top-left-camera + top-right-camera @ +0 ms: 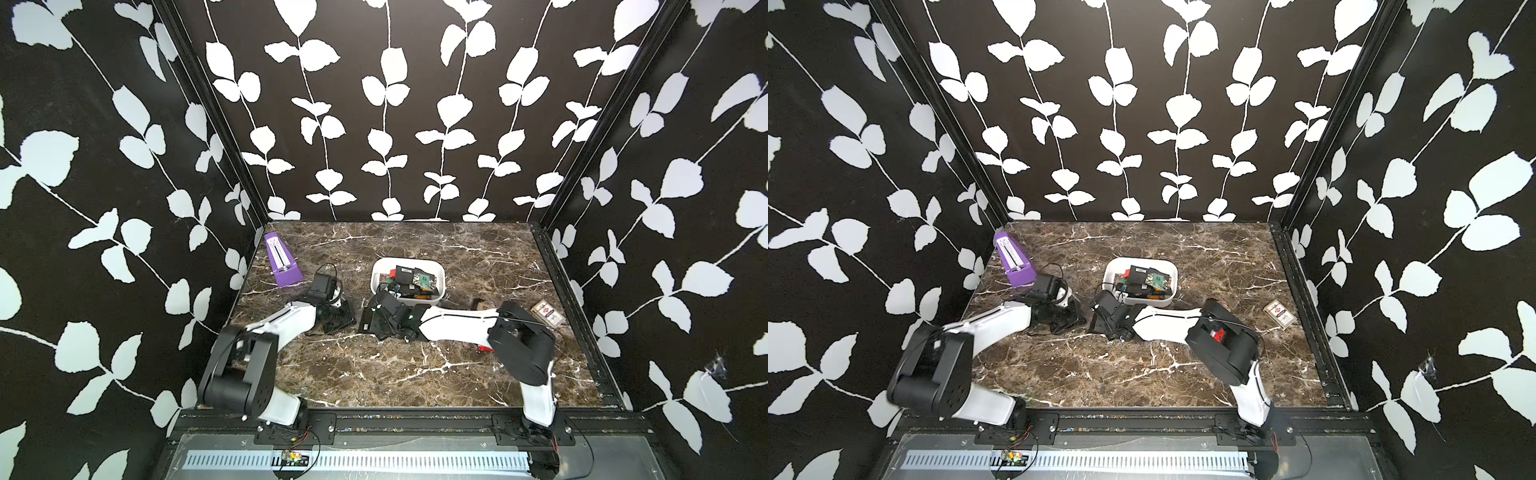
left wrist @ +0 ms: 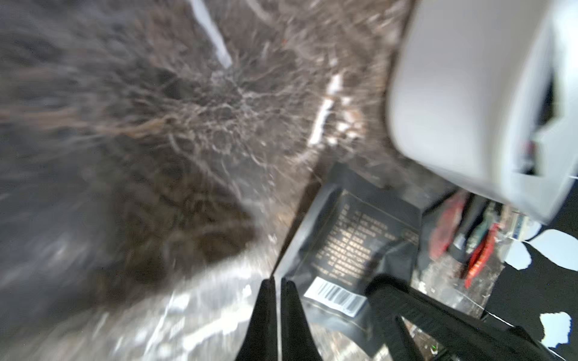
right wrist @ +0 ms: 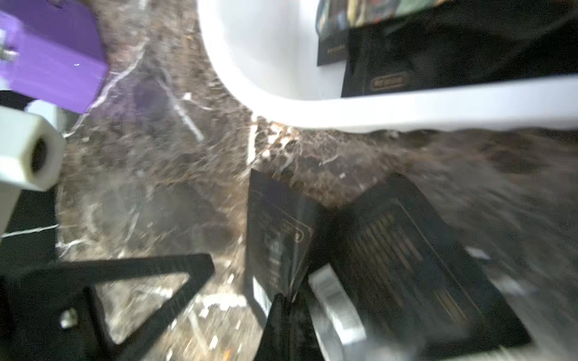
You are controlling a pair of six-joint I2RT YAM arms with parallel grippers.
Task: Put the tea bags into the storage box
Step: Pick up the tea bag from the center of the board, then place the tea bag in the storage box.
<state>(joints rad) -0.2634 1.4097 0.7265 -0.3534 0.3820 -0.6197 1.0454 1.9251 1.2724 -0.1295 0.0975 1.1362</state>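
Observation:
My right gripper lifts up and outward over the box's rim next, releasing the upright tea bag in the box's end nearest the metronome, since white bottom shows bare there.
The white storage box (image 1: pixel 376 270) (image 1: pixel 1111 270) stands mid-table with several tea bags (image 1: pixel 409 276) (image 1: pixel 1144 276) piled in it. Both grippers sit low, just in front of its left end. My right gripper (image 3: pixel 289 300) (image 1: pixel 368 328) is shut on the edge of a black tea bag (image 3: pixel 275 234) that stands upright. A second black sachet (image 3: pixel 406 250) lies flat beside it. My left gripper (image 2: pixel 278 283) (image 1: pixel 340 322) is shut, with nothing visible between its fingers. A black barcoded sachet (image 2: pixel 350 247) lies right beside its tips.
A purple metronome (image 1: pixel 282 262) (image 3: pixel 53 56) stands at the back left. A white-and-red card pack (image 1: pixel 547 318) lies at the right edge. A tan sachet (image 1: pixel 482 304) shows behind my right forearm, and a red sachet shows just in front of it. The box wall (image 2: pixel 453 93) is close to my left gripper.

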